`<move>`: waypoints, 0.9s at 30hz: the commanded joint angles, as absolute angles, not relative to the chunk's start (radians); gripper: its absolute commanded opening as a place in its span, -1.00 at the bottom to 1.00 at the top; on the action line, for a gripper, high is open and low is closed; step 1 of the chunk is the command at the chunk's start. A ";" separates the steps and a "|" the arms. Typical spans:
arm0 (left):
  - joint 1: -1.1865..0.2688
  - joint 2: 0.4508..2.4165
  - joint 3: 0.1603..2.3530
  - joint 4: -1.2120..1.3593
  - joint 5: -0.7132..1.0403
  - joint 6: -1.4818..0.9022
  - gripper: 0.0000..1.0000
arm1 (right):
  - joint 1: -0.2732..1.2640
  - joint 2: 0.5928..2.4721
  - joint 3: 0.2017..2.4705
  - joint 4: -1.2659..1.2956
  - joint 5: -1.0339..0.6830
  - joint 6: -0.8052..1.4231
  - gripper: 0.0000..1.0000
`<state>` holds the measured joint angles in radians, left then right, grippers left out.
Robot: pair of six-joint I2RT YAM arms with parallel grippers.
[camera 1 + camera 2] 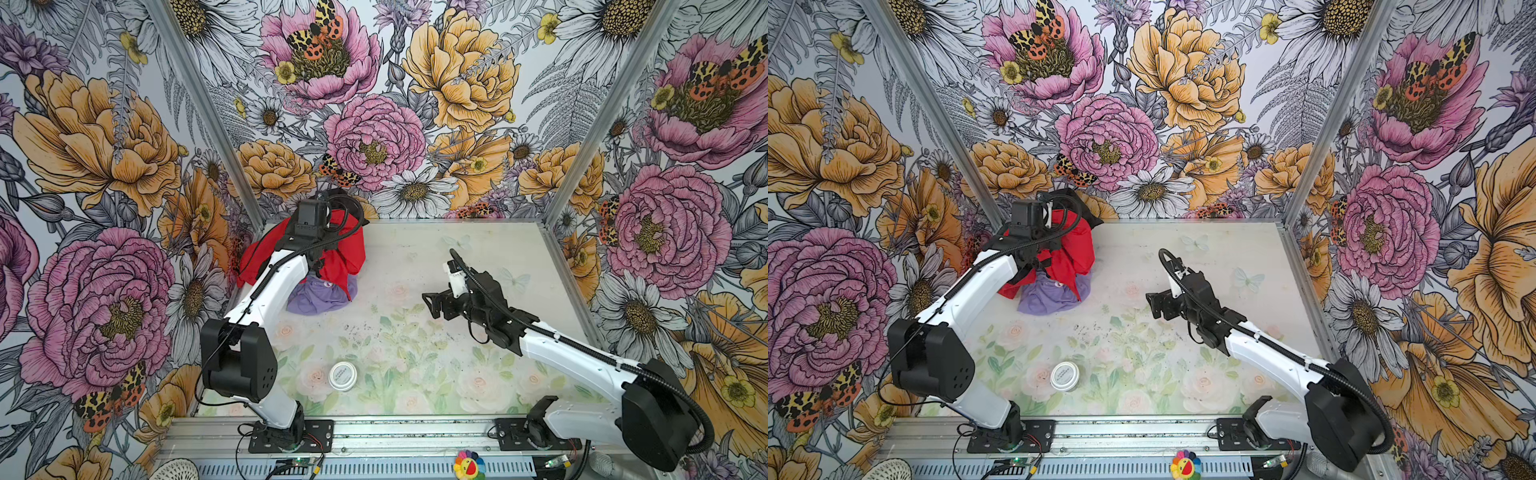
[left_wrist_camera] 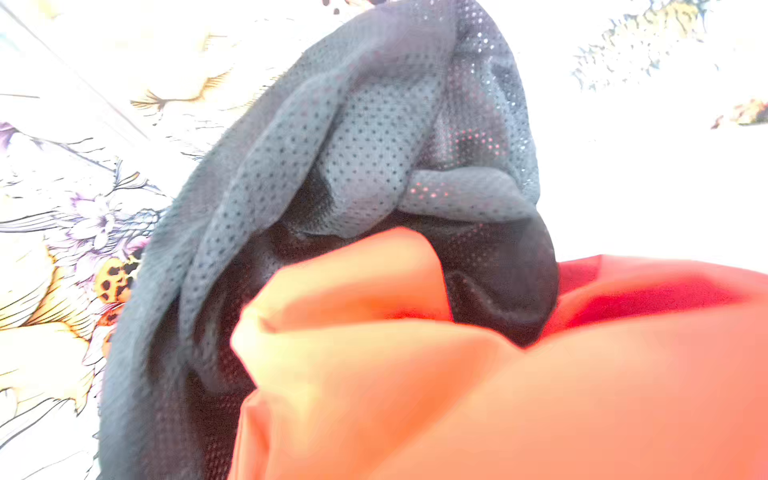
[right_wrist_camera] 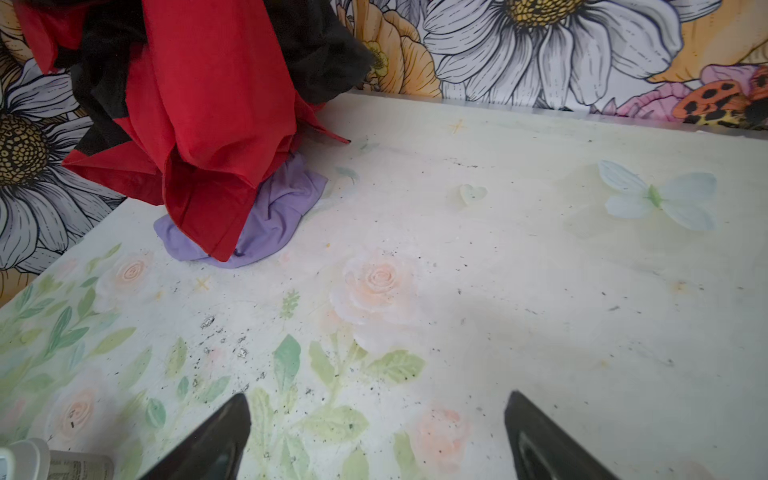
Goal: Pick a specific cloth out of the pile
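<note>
The right gripper moves across toward the pile and down onto the lavender cloth's fold beside the hanging red cloth next, because that fold lies uncovered.
The pile sits at the table's far left corner. The lavender cloth (image 1: 316, 298) (image 1: 1045, 302) (image 3: 276, 212) lies crumpled on the table at its base, partly under a hanging fold of the red cloth (image 1: 347, 253) (image 1: 1077, 245) (image 3: 208, 104). The red cloth and the black mesh cloth (image 1: 1086, 205) (image 3: 320, 45) (image 2: 332, 145) are lifted off the table and drape from my left gripper (image 1: 316, 222). Its jaws are buried in red fabric (image 2: 457, 395). My right gripper (image 1: 432, 306) (image 3: 378, 415) hovers open and empty over mid-table, right of the pile.
A small round jar with a white lid (image 1: 343, 376) (image 1: 1064, 376) stands near the front of the table (image 1: 457, 257). Flowered walls with metal posts close in the table behind and at both sides, close to the pile.
</note>
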<state>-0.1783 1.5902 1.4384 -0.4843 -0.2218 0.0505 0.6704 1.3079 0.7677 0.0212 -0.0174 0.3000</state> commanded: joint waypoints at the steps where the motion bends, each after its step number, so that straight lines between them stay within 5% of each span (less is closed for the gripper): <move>1: -0.153 1.510 1.406 -0.371 -0.173 0.024 -1.00 | 0.738 1.405 0.843 0.119 0.035 0.321 0.88; 15: -0.083 1.399 1.243 -0.190 -0.130 0.008 -1.00 | 0.873 1.969 1.298 0.172 0.018 0.538 0.57; 27: -0.069 1.338 1.171 -0.101 -0.157 0.007 -1.00 | 0.885 2.236 1.597 0.062 0.044 0.559 0.24</move>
